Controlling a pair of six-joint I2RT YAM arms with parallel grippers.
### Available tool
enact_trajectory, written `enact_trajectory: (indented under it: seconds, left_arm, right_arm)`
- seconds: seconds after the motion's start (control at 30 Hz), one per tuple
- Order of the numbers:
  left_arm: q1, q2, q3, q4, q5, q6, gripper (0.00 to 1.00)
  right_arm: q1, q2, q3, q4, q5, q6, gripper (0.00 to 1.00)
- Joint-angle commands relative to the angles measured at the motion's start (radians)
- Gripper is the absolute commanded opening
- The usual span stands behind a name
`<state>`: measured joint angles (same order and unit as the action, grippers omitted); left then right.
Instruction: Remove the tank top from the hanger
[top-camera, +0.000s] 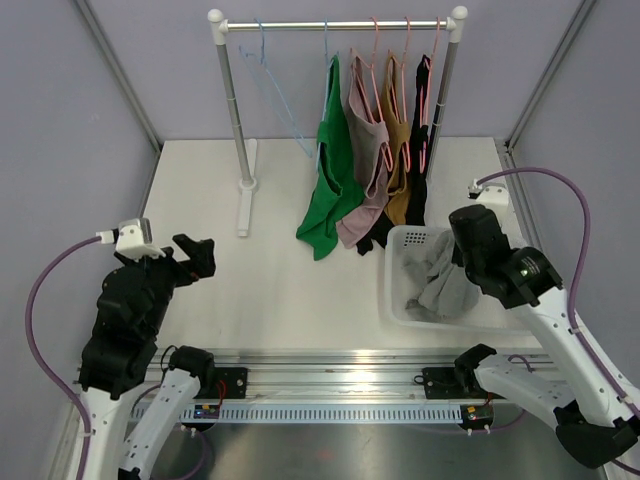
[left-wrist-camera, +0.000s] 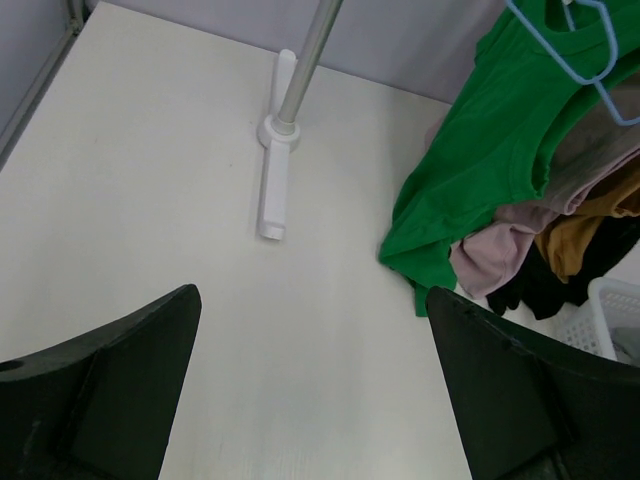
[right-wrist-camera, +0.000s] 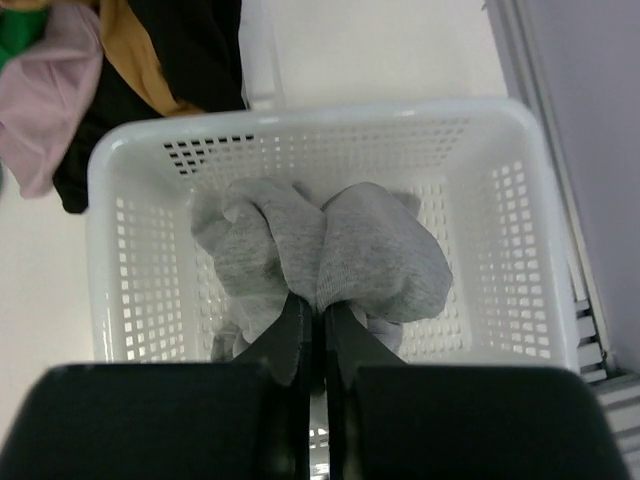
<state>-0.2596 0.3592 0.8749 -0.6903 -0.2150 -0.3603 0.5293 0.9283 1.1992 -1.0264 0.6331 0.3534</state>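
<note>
My left gripper rises outward and to the right in the top view next, onto the blue hanger's near arm (top-camera: 321, 130), since the green garment still hangs from it.
A grey tank top (right-wrist-camera: 330, 255) hangs bunched from my right gripper (right-wrist-camera: 318, 305), which is shut on it over the white basket (right-wrist-camera: 300, 128); it also shows in the top view (top-camera: 445, 280) inside the basket (top-camera: 392, 300). Green (top-camera: 332, 170), pink (top-camera: 365, 160), mustard (top-camera: 398, 150) and black (top-camera: 420, 150) garments hang on hangers from the rail (top-camera: 335, 24). A bare blue hanger (top-camera: 270, 80) hangs on the rail to their left. My left gripper (top-camera: 195, 258) is open and empty, high over the table at the left; its fingers (left-wrist-camera: 110, 380) frame bare table.
The rack's white post and foot (top-camera: 245, 190) stand on the table left of the hanging clothes. The green garment's hem (left-wrist-camera: 440, 250) drapes onto the table. Grey walls enclose the table on three sides.
</note>
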Motion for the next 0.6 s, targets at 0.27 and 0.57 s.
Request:
enact_trajectory:
  seconds: [0.27, 0.57]
  left_arm:
    - [-0.082, 0.504, 0.617, -0.007, 0.247, -0.020, 0.99]
    - [-0.483, 1.065, 1.317, -0.201, -0.159, 0.092, 0.99]
  right_arm:
    - [-0.006, 0.006, 0.005, 0.012, -0.021, 0.139, 0.99]
    - [-0.006, -0.153, -0.027, 0.143, -0.212, 0.085, 0.99]
